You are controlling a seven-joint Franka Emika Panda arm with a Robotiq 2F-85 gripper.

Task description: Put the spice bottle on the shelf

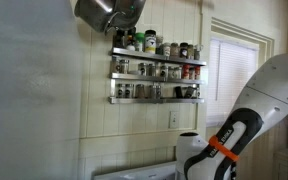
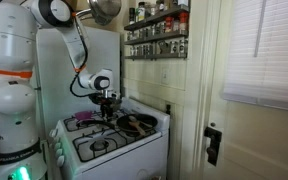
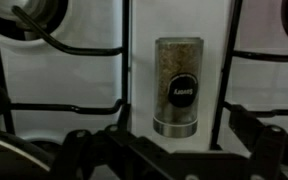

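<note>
My gripper moves down and slightly across to the bottle (image 3: 175,126) next, because the bottle between its spread fingers is still below the fingers.
The spice bottle (image 3: 176,85) is a clear jar of brown spice with a dark round label and a silver cap. It rests on the white stove top (image 3: 74,80) between two black grates. My gripper (image 3: 179,145) is open and hovers right over it, with dark fingers at either side of the cap end, not touching. In an exterior view the gripper (image 2: 106,98) hangs low over the back of the stove and the bottle is hidden. The shelf, a silver three-tier wall rack full of jars, shows in both exterior views (image 1: 156,76) (image 2: 156,32), well above the gripper.
A dark pan (image 2: 136,124) sits on the stove's right burner. A metal pot (image 1: 106,12) hangs beside the shelf's top. Black grates (image 3: 44,110) flank the bottle. A door with a window blind (image 2: 259,60) stands to the right of the stove.
</note>
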